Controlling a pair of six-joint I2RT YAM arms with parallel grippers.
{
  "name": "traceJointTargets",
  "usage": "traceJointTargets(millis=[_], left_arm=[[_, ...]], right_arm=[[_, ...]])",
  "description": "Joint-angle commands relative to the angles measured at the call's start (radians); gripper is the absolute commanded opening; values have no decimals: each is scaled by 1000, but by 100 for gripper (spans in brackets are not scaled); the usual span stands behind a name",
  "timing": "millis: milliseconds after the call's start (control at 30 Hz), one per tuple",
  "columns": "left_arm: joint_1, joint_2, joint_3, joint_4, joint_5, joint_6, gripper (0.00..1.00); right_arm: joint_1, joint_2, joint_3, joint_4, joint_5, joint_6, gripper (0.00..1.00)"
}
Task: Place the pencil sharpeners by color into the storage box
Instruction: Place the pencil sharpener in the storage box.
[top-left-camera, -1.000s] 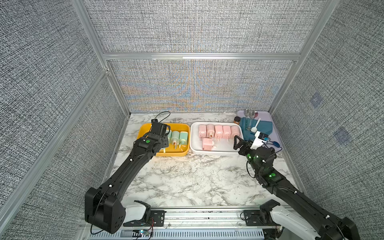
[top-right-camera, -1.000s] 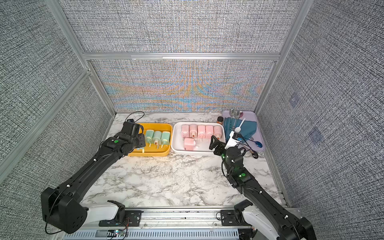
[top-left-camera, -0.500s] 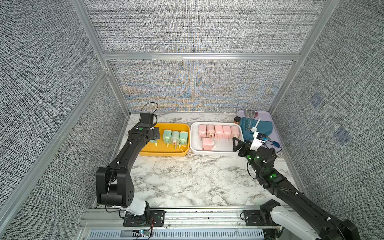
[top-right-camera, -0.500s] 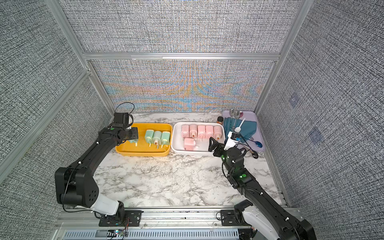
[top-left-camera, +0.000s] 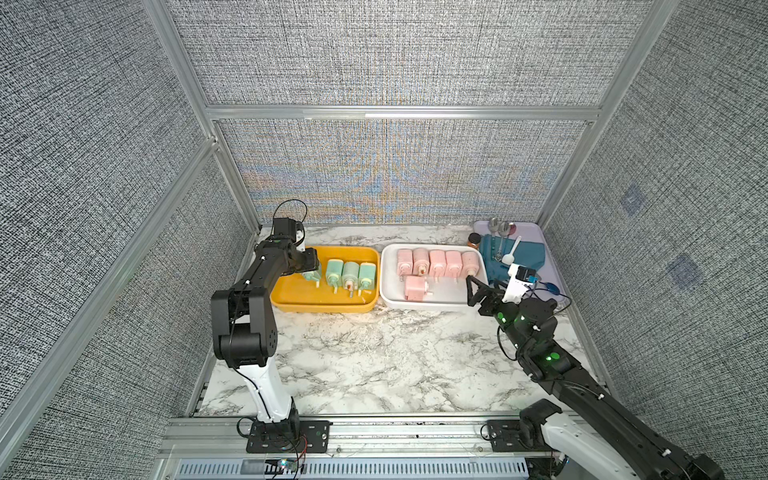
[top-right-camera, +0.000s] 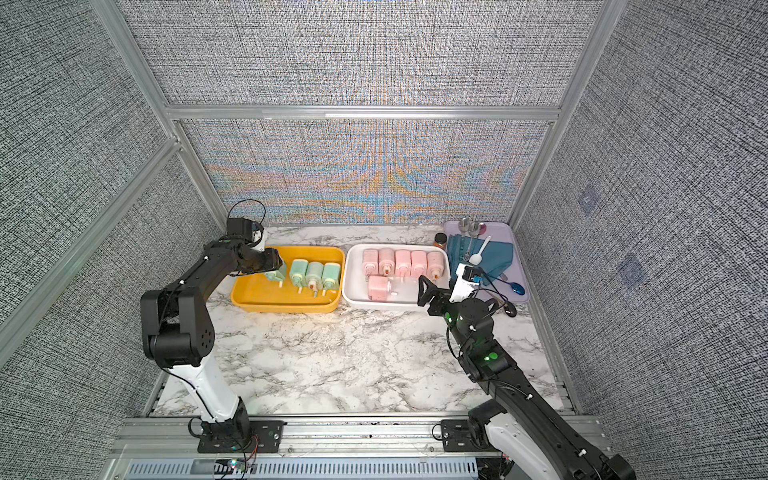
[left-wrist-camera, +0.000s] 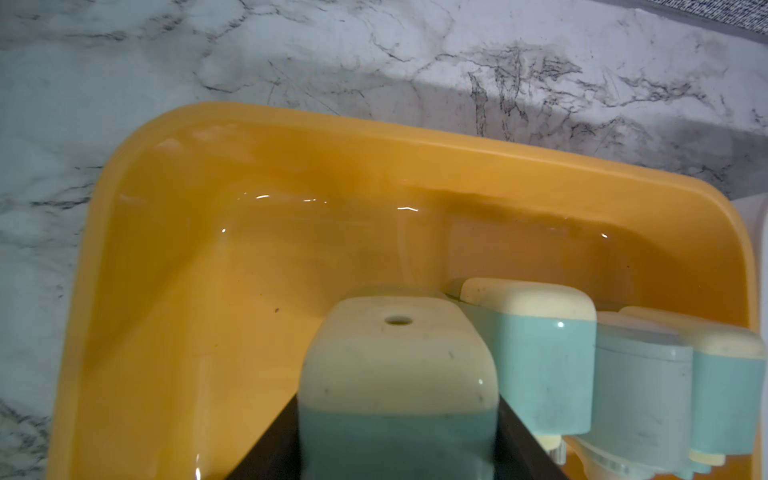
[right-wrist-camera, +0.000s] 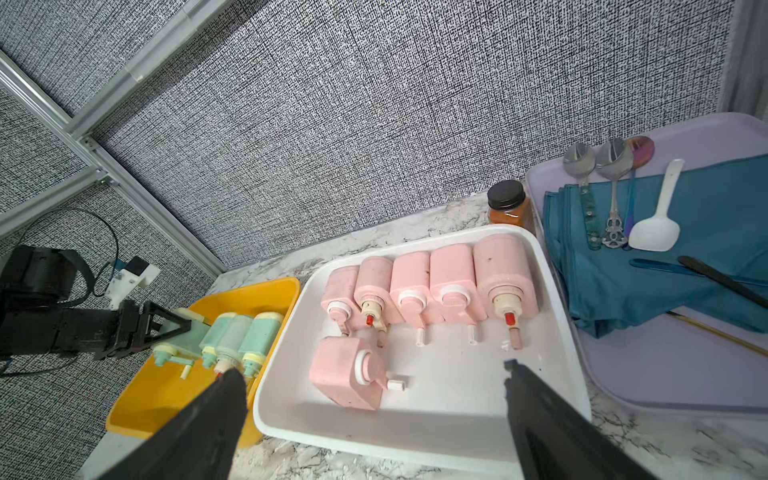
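Note:
I will next lower the sharpener with my left gripper to the yellow bottom of the box beside the green row (top-right-camera: 288, 277), close to the row, and release it, because that bottom is just below.
Three mint green pencil sharpeners (top-left-camera: 351, 274) lie side by side in the yellow storage box (top-left-camera: 324, 307). My left gripper (top-left-camera: 311, 272) is low over the box's left part, shut on a fourth green sharpener (left-wrist-camera: 399, 365) just left of that row. Its cream end faces the left wrist camera. Five pink sharpeners (top-left-camera: 437, 262) lie in a row in the white storage box (top-left-camera: 428, 306). A sixth pink one (right-wrist-camera: 347, 372) lies alone in front of them. My right gripper (right-wrist-camera: 372, 370) hangs open at the white box's front right edge, holding nothing.
A lilac tray (top-left-camera: 552, 266) at the back right holds a blue cloth (top-left-camera: 523, 257), spoons and a white scoop. A black-lidded spice jar (top-left-camera: 473, 240) stands between it and the white box. Mesh walls close in the marble table (top-left-camera: 374, 357) on three sides.
My left arm has folded back and risen at the elbow, while its gripper stays over the yellow box's left part with the green sharpener. The right arm has barely moved.

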Motion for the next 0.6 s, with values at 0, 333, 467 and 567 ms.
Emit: traceJointTargets(millis=[0, 333, 467, 567], left_arm=[[1, 36, 29, -22, 55, 20, 5], [1, 90, 42, -25, 84, 20, 10], [-1, 100, 34, -20, 77, 20, 13], [-1, 110, 37, -24, 81, 18, 15]], right_arm=[[1, -6, 3, -13, 15, -10, 99], [1, -13, 5, -29, 24, -14, 99], [0, -6, 8, -27, 21, -14, 99], [1, 0, 11, -27, 18, -15, 99]])
